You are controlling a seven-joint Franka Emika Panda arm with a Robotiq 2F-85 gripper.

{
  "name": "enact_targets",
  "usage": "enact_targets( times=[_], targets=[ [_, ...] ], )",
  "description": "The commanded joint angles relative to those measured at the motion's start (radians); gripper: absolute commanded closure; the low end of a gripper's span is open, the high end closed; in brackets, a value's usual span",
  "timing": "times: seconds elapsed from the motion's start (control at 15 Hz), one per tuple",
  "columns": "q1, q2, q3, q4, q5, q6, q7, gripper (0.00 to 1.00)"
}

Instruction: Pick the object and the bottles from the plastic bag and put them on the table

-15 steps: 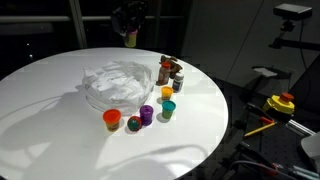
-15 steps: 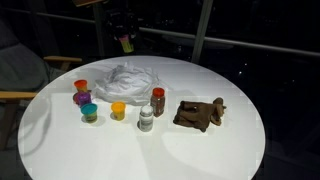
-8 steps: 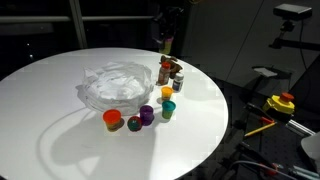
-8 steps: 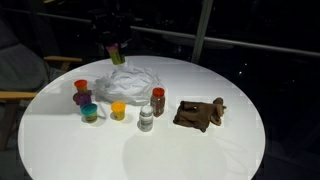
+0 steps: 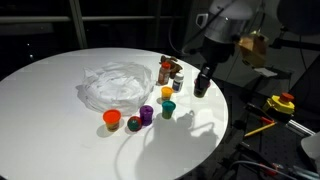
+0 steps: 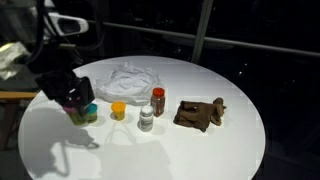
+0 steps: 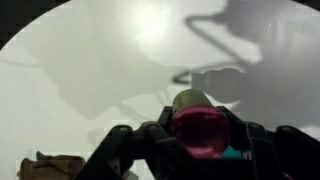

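Observation:
I need to lower the small pink-lidded tub with my gripper next and let go of it on the empty spot below my gripper, because the white tabletop is bare there, beside the teal-lidded tub.
My gripper [image 7: 198, 138] is shut on a small tub [image 7: 197, 120] with a pink lid and a yellow-green body, seen end-on in the wrist view. In both exterior views the gripper [image 5: 203, 84] [image 6: 72, 98] hangs low over the white table [image 5: 60, 130] [image 6: 200, 155], beside the group of standing tubs [image 5: 147, 114] [image 6: 119, 110]. The crumpled plastic bag [image 5: 115, 82] [image 6: 130, 78] lies further back on the table. The dark brown lumpy object [image 6: 200, 113] rests on the table apart from the bag, and shows at the wrist view's lower left [image 7: 45, 165].
Two taller spice bottles [image 6: 158, 101] [image 6: 146, 119] stand between the small tubs and the brown object. The table's edge [image 5: 222, 120] runs close to the gripper. Off the table stand a yellow and red device [image 5: 282, 103] and a wooden chair arm [image 6: 15, 96].
The arm has swung away from above the bag and come down beside the group of small tubs, with the pink-lidded tub still in its grip.

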Motion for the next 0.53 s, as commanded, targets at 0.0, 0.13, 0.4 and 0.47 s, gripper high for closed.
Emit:
enact_targets(
  times=[0.0, 0.13, 0.4, 0.47],
  targets=[
    [-0.032, 0.137, 0.007, -0.036, -0.268, 0.186, 0.246, 0.76],
    [-0.027, 0.158, -0.024, -0.041, -0.436, 0.238, 0.411, 0.76],
    [0.036, 0.199, -0.127, -0.022, -0.781, 0.308, 0.734, 0.76],
    [0.041, 0.201, -0.143, -0.018, -0.867, 0.308, 0.810, 0.76]
  ],
)
